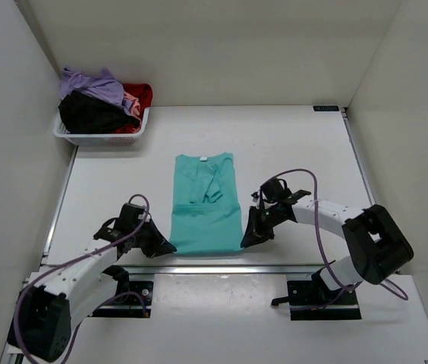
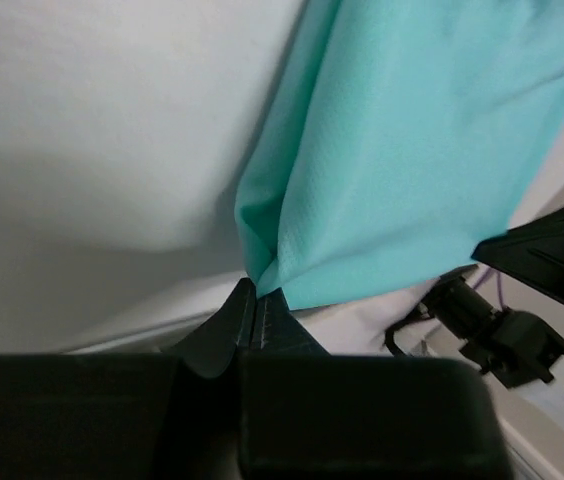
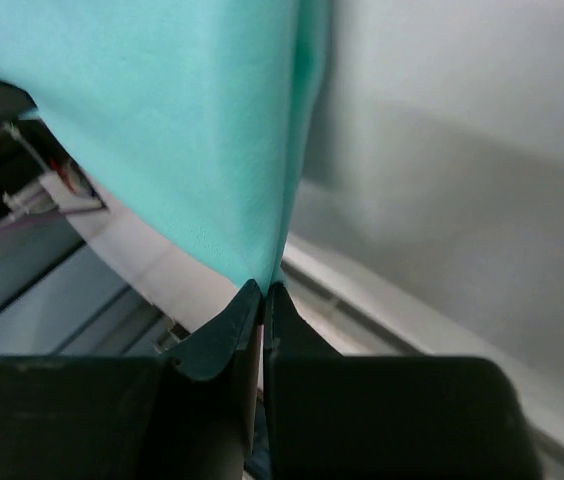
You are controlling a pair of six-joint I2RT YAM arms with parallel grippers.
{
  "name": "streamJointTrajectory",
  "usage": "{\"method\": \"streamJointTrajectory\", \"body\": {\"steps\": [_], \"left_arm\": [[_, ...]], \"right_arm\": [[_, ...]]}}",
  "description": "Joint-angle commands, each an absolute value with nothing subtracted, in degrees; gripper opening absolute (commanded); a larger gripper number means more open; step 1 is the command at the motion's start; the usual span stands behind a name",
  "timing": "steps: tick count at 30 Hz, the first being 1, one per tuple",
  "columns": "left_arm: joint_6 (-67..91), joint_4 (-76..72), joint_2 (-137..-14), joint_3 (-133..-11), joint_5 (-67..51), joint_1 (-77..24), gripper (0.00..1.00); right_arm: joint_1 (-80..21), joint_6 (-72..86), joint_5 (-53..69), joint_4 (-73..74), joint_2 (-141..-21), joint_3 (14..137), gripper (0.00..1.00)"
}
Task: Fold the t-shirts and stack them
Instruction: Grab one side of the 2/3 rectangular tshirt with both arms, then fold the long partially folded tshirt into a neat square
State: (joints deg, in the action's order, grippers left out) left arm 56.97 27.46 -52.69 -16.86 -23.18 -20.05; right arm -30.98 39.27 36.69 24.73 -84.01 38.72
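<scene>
My left gripper carries the corner of the near folded edge up and outward onto the collar end (image 1: 184, 159) next and lets go. The sleeves are folded in and that end lies outward.
A teal t-shirt (image 1: 205, 203) lies flat in the middle of the table, sleeves folded in, collar towards the back. My left gripper (image 1: 167, 246) is shut on its near left hem corner; the left wrist view shows the teal t-shirt (image 2: 402, 150) pinched at the tips of that gripper (image 2: 255, 292). At the near right hem corner my right gripper (image 1: 248, 240) is shut too. In the right wrist view the teal t-shirt (image 3: 192, 130) runs down into the closed tips of the right gripper (image 3: 263, 290). More t-shirts, purple (image 1: 92, 85), black (image 1: 89, 114) and red (image 1: 140, 95), are heaped in the basket.
The white slotted basket (image 1: 100, 138) stands at the back left corner against the left wall. White walls close in the table on the left, back and right. A metal rail (image 1: 199, 268) runs along the table's near edge, just in front of both grippers.
</scene>
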Motion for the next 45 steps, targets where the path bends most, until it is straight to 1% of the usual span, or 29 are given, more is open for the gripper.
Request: {"method": "streamJointTrajectory", "body": {"steps": [1,3,5,6,8,11,14,15,19,20,21,22,23,24,25,26,27,28,29,30,31,32,34,37,39,41,43,45], "left_arm": [[56.6,38.0,-46.7,-18.5,-26.0,-18.0,0.00],[57.0,40.2,-45.7,-20.7,-26.5,-18.1,0.00],[57.2,40.2,-47.4,-25.5,-26.5,-18.0,0.00],[56.4,40.3,-49.3,-27.0,-26.5,-18.0,0.00],[54.9,40.3,-53.6,-34.2,-26.3,-17.7,0.00],[54.6,37.5,-60.9,-41.5,-26.1,-15.4,0.00],[58.9,30.9,-68.0,-45.3,-26.9,-12.8,0.00],[59.8,28.9,-71.2,-47.7,-26.8,-12.7,0.00],[59.6,26.6,-83.3,-56.6,-23.8,-11.5,0.00],[59.5,26.1,-85.0,-59.3,-23.5,-11.3,0.00],[59.5,24.5,-89.0,-62.0,-23.5,-10.5,0.00],[59.3,23.4,-92.7,-63.8,-22.9,-9.6,0.00],[59.0,22.8,-94.8,-67.2,-22.1,-9.1,0.00],[58.6,22.2,-99.1,-71.2,-22.1,-8.4,0.04],[58.5,20.4,-103.1,-73.2,-22.5,-7.9,0.07],[58.6,18.9,-105.0,-76.5,-22.6,-7.5,0.15],[59.1,17.9,-108.2,-80.4,-22.7,-7.2,0.23],[59.5,17.0,-110.9,-82.2,-23.1,-6.6,0.31],[60.4,14.2,-113.0,-82.8,-24.4,-6.3,0.34],[61.9,11.7,-114.5,-83.1,-25.8,-5.7,0.41],[62.3,9.8,-114.9,-82.9,-26.6,-5.6,0.44],[64.1,6.5,-115.1,-81.1,-28.3,-5.4,0.46],[67.1,1.9,-114.1,-77.7,-30.4,-5.0,0.51],[68.5,-3.7,-110.8,-72.5,-31.0,-4.6,0.50],[69.8,-4.8,-106.3,-68.9,-30.9,-4.6,0.48],[70.1,-4.8,-102.2,-65.2,-30.8,-4.8,0.47],[71.0,-3.0,-97.7,-63.6,-30.8,-4.6,0.47],[70.1,-0.2,-91.5,-62.6,-31.5,-4.2,0.46]], "right_arm": [[-30.1,33.7,40.4,36.1,-81.3,38.8,0.00],[-29.2,30.7,40.6,40.6,-81.9,41.5,0.00],[-28.1,28.6,41.7,45.0,-82.6,46.3,0.00],[-27.3,27.3,41.6,46.4,-83.1,47.4,0.00],[-25.8,25.8,41.8,50.2,-85.5,52.4,0.00],[-23.0,23.6,42.0,53.6,-89.5,60.5,0.00],[-20.3,21.9,42.5,55.7,-96.0,70.8,0.00],[-19.4,21.2,42.8,56.2,-98.4,72.6,0.00],[-16.5,20.9,42.4,57.8,-108.7,88.9,0.00],[-16.3,20.5,41.5,58.5,-112.6,94.4,0.00],[-15.5,21.0,41.7,58.7,-116.8,97.4,0.00],[-14.9,21.3,41.6,59.1,-118.7,103.0,0.00],[-14.7,21.7,41.7,59.5,-123.1,109.2,0.01],[-14.2,22.3,41.7,60.6,-127.7,112.5,0.00],[-13.5,22.2,41.7,60.9,-130.1,119.5,0.02],[-13.1,22.1,41.1,62.8,-134.9,127.4,0.07],[-12.7,22.4,40.9,64.6,-139.7,135.6,0.21],[-12.0,22.6,40.5,66.6,-144.3,139.7,0.37],[-11.8,23.3,40.3,67.3,-146.4,146.9,0.51],[-11.3,24.1,40.1,68.8,-149.5,153.6,0.56],[-10.4,24.4,40.1,70.5,-152.2,156.2,0.61],[-10.5,24.3,40.1,71.4,-154.4,160.5,0.65],[-10.4,22.9,39.4,71.4,-153.9,159.5,0.69],[-12.7,18.9,34.1,72.2,-153.6,157.8,0.70],[-14.8,17.2,30.2,72.7,-154.2,157.6,0.74],[-16.5,16.0,25.9,74.6,-154.9,158.0,0.78],[-18.4,14.2,24.4,76.2,-155.8,159.5,0.79],[-21.3,13.3,21.9,77.2,-157.1,159.7,0.83]]}}
